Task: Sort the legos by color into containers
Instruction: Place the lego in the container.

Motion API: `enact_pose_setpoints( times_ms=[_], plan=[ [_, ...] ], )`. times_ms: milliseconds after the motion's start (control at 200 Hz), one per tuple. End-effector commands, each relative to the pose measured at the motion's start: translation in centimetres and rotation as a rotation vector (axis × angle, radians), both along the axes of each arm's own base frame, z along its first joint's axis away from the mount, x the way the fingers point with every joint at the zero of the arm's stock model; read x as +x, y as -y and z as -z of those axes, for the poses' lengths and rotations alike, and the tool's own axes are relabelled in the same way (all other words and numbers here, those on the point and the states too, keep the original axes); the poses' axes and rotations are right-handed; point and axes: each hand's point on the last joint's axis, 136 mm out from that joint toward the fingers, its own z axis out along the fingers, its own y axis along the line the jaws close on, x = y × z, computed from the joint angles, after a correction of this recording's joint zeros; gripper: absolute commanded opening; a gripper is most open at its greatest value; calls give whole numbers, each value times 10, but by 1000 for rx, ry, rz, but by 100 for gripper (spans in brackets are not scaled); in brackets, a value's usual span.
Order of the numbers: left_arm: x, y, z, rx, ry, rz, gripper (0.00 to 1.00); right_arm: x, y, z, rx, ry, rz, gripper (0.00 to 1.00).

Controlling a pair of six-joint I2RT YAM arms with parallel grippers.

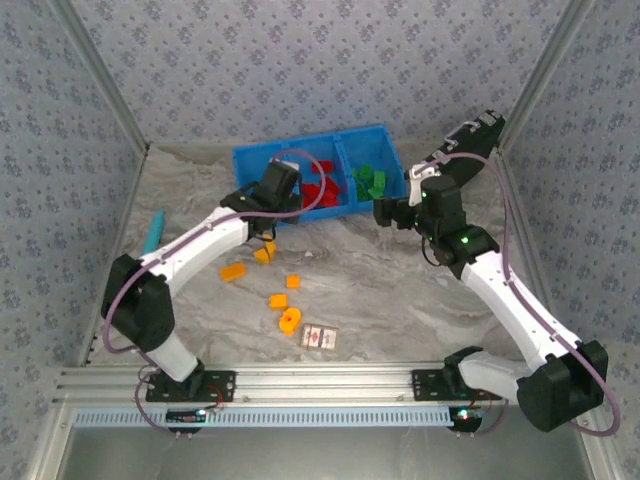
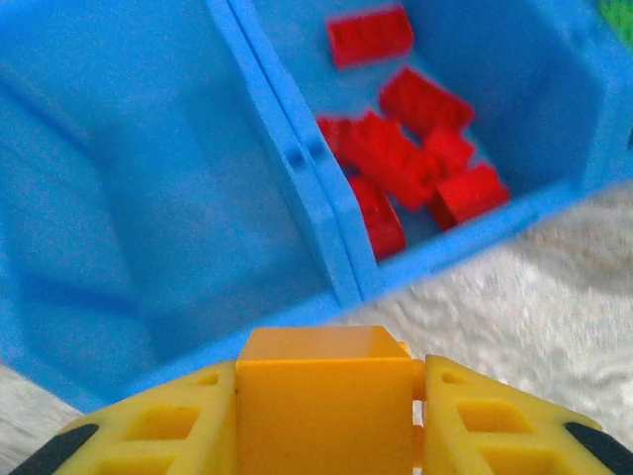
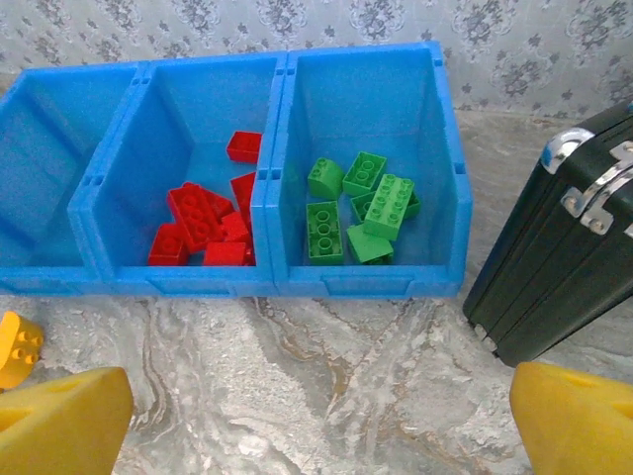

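Observation:
Next, my left gripper moves outward over the tray's near side and above its empty section and releases the yellow-orange brick, as red and green occupy the others.
My left gripper (image 2: 326,401) is shut on a yellow-orange brick (image 2: 324,381), held just short of the blue tray's (image 1: 310,141) near wall, by the divider between its empty left compartment (image 2: 129,198) and the middle one. Red bricks (image 2: 410,158) lie in the middle compartment and green bricks (image 3: 361,203) in the right one. Over bare table in front of the tray, my right gripper (image 3: 321,416) is open with nothing between its fingers (image 3: 59,426). Several yellow-orange bricks (image 1: 278,300) and a round yellow piece (image 1: 290,320) lie loose on the table.
A black case (image 3: 564,237) stands right of the tray, close to my right gripper (image 1: 385,212). A red-patterned card box (image 1: 320,337) lies near the front edge, and a thick teal tube (image 1: 152,232) by the left wall. Patterned walls enclose the table.

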Motion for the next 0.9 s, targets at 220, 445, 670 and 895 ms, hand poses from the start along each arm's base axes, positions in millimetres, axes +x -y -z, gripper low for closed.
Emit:
enact_pose_setpoints(
  times_ms=[220,445,670,895],
  plan=[
    [58,-58,12,62,46,-129,32,-54,-69,18,64,-58,-450,100],
    [86,-53,40,91,7,-116,33,-108,-130,40,-50,-102,-777,100],
    [98,-53,54,93,-26,-121,42,-118,-168,69,-235,-71,-901,100],
    [96,-53,47,69,-17,-118,56,-137,-200,99,-337,5,-1099,100]
  ],
)
